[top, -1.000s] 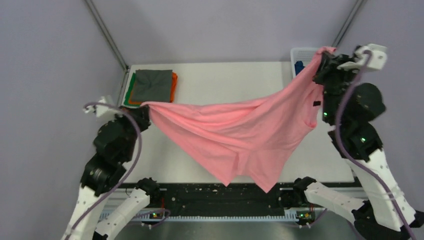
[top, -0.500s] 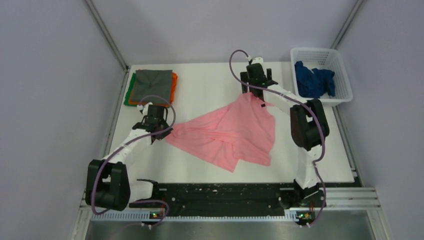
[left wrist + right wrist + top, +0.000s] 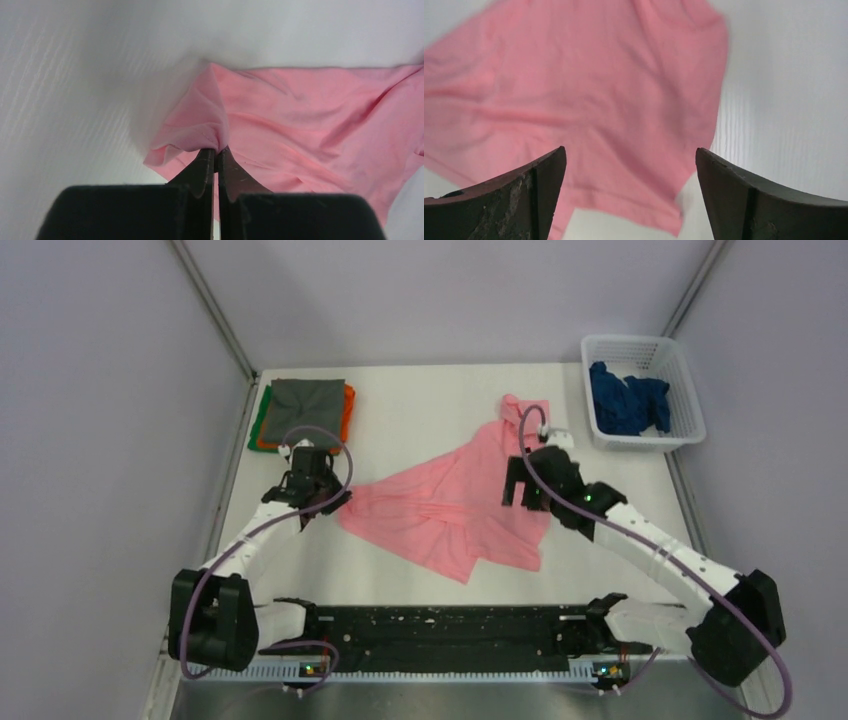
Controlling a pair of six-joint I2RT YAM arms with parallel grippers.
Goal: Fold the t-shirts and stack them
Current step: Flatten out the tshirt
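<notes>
The right gripper moves back and down onto the pink t-shirt's near corner on the basket side next. My left gripper already holds another corner of it.
A light pink t-shirt (image 3: 440,508) lies crumpled and spread on the white table, one tip reaching to the back. My left gripper (image 3: 325,502) is shut on its left corner; in the left wrist view the fingertips (image 3: 217,150) pinch a fold of the pink cloth (image 3: 300,115). My right gripper (image 3: 520,485) hovers open over the shirt's right part. In the right wrist view, nothing is between the wide-apart fingers (image 3: 534,185), and the pink cloth (image 3: 574,90) lies below them. A folded stack (image 3: 305,408), grey on top with orange and green edges, sits at the back left.
A white mesh basket (image 3: 685,415) stands at the back right with a dark blue shirt (image 3: 628,405) bunched inside. Bare table (image 3: 420,410) lies between the stack and the pink shirt. Black rails run along the near edge.
The pink shirt, held up stretched between both grippers a second ago, now lies on the table. My right gripper let go, opened wide and drew back toward the near right.
</notes>
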